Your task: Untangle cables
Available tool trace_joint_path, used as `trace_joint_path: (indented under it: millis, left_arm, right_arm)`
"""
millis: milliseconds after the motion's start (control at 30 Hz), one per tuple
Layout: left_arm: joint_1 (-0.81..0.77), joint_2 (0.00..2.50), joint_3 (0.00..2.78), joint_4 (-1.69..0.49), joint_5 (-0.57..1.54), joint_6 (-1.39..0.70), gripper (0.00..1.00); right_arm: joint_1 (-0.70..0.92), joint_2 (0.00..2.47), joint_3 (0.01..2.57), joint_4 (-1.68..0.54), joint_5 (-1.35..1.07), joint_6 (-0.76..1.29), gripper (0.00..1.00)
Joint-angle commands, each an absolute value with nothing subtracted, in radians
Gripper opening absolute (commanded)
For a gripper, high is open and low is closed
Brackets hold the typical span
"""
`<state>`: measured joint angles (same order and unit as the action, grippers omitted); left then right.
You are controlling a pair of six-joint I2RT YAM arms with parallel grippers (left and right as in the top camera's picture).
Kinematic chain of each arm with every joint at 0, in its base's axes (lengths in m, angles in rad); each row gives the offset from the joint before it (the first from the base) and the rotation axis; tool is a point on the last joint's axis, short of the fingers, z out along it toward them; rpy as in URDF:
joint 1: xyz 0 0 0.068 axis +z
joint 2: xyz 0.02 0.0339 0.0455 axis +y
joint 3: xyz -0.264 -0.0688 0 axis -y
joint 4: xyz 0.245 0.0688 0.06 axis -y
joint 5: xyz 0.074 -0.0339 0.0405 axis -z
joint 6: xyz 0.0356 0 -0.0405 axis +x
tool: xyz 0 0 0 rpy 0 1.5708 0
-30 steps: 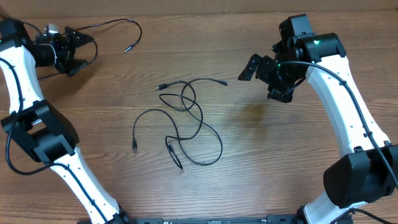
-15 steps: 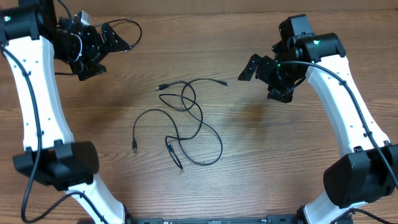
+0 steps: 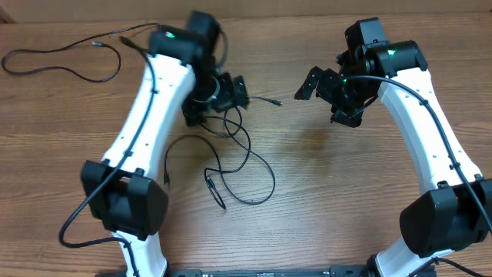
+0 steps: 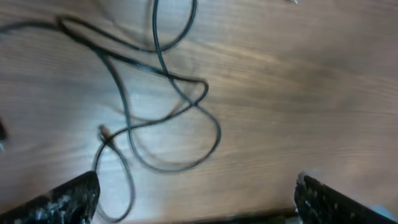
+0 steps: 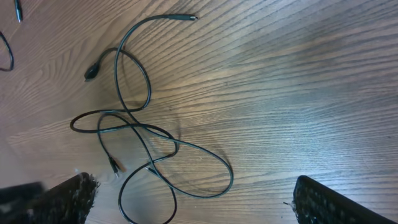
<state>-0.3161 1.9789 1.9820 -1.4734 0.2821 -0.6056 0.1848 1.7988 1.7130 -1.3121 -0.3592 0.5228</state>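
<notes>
My left gripper moves down onto the cable at the upper end of the tangle next.
A tangle of thin black cables (image 3: 247, 146) lies at the table's middle, with loops crossing one another and small plugs at the ends. One separate cable (image 3: 34, 52) lies alone at the far left. My left gripper (image 3: 219, 98) hangs open and empty over the tangle's upper end. In the blurred left wrist view the loops (image 4: 168, 74) lie ahead of the open fingers (image 4: 196, 199). My right gripper (image 3: 323, 96) is open and empty, raised to the right of the tangle. The right wrist view shows the tangle (image 5: 137, 127) beyond its spread fingers (image 5: 196, 199).
The wooden table (image 3: 346, 185) shows bare wood to the right of the tangle and along the front. The left arm's white links (image 3: 146, 131) reach across the left part of the table. Thicker black arm wires hang by both arm bases.
My left arm has swung from the far left corner to the middle, leaving the separate cable at the far left. Its gripper now hangs over the tangle. The right arm has not moved.
</notes>
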Motion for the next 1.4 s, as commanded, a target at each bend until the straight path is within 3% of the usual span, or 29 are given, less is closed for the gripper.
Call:
trace_joint_path:
  millis: [0, 200, 267, 433, 867, 933, 967, 1000, 1367]
  left_arm:
    - [-0.360, 1.975, 1.868, -1.391, 0.173, -0.947, 0.99]
    - [-0.365, 1.975, 1.697, -1.185, 0.180, -1.089, 1.00]
    - [-0.365, 1.975, 1.664, -1.123, 0.174, -1.089, 0.94]
    - [-0.365, 1.975, 1.633, -1.048, 0.139, -1.089, 0.60]
    - [-0.374, 1.975, 1.572, -0.969, 0.067, -1.131, 0.55]
    - [-0.371, 1.975, 1.573, -0.958, 0.067, -1.130, 0.32]
    - [-0.369, 1.975, 1.573, -0.955, 0.067, -1.129, 0.12]
    - [-0.368, 1.975, 1.573, -0.953, 0.067, -1.129, 0.04]
    - [-0.210, 1.776, 1.950, -0.970, 0.625, -0.973, 0.04]
  right_arm:
    - [0.184, 1.787, 1.729, -1.311, -0.357, 0.519, 1.00]
    - [0.184, 1.787, 1.729, -1.311, -0.357, 0.519, 1.00]
    - [0.184, 1.787, 1.729, -1.311, -0.357, 0.519, 1.00]
    - [0.184, 1.787, 1.729, -1.311, -0.357, 0.519, 1.00]
    - [0.184, 1.787, 1.729, -1.311, -0.357, 0.519, 1.00]
    - [0.184, 1.787, 1.729, -1.311, -0.357, 0.519, 1.00]
    - [0.184, 1.787, 1.729, -1.311, -0.357, 0.519, 1.00]
    - [0.184, 1.787, 1.729, -1.311, -0.357, 0.519, 1.00]
    - [0.184, 1.787, 1.729, -1.311, -0.357, 0.519, 1.00]
